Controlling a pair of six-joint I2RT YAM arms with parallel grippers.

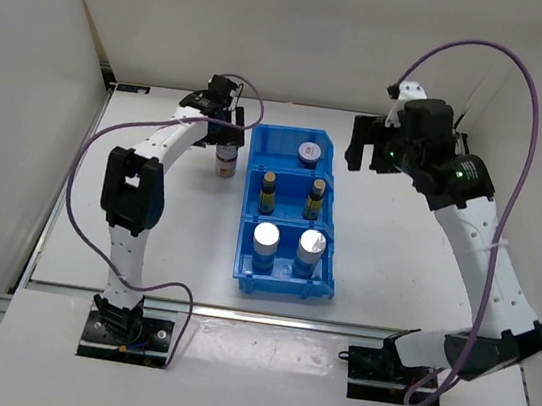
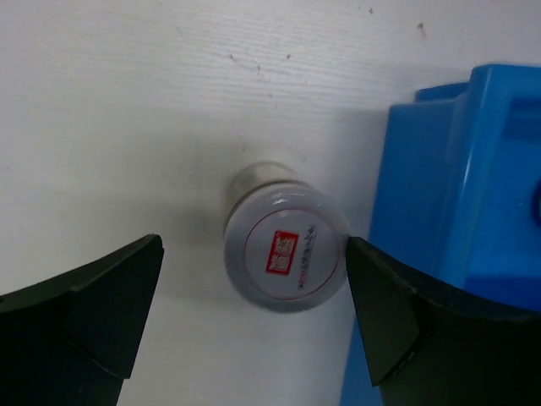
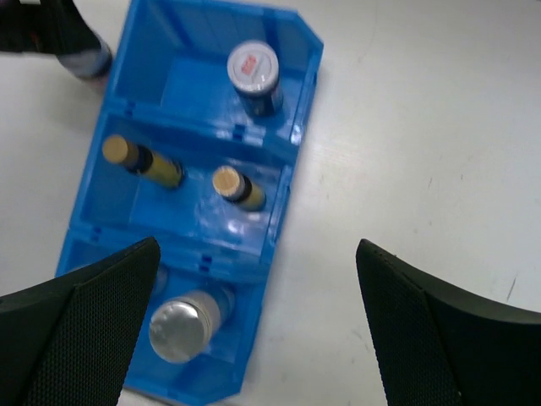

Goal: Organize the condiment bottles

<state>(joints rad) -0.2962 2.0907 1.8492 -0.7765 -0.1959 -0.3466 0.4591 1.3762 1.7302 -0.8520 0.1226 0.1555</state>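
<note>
The squat jar is standing below, and its lid is between my open fingers. My left gripper will next lower its fingers along both sides of the lid [image 1: 227, 150] [image 2: 287, 248] and close.
One squat jar [image 1: 225, 163] with a grey-white lid [image 2: 286, 254] stands on the table just left of the blue bin [image 1: 281, 275]. My left gripper [image 1: 226, 138] hangs over it, open, a finger on each side of the lid [image 2: 254, 254]; the right fingertip [image 2: 372, 296] is at the lid's edge. In the bin, a second jar [image 3: 254, 72] stands in the far compartment, two slim dark bottles [image 3: 139, 156] [image 3: 237, 186] in the middle, and two silver-capped cylinders [image 1: 266, 238] [image 1: 311, 244] in the near one. My right gripper [image 1: 367, 151] is open and empty, above the table right of the bin.
White walls close in the table on the left, back and right. The blue bin's wall [image 2: 456, 186] stands right beside the outside jar. Purple cables loop over both arms.
</note>
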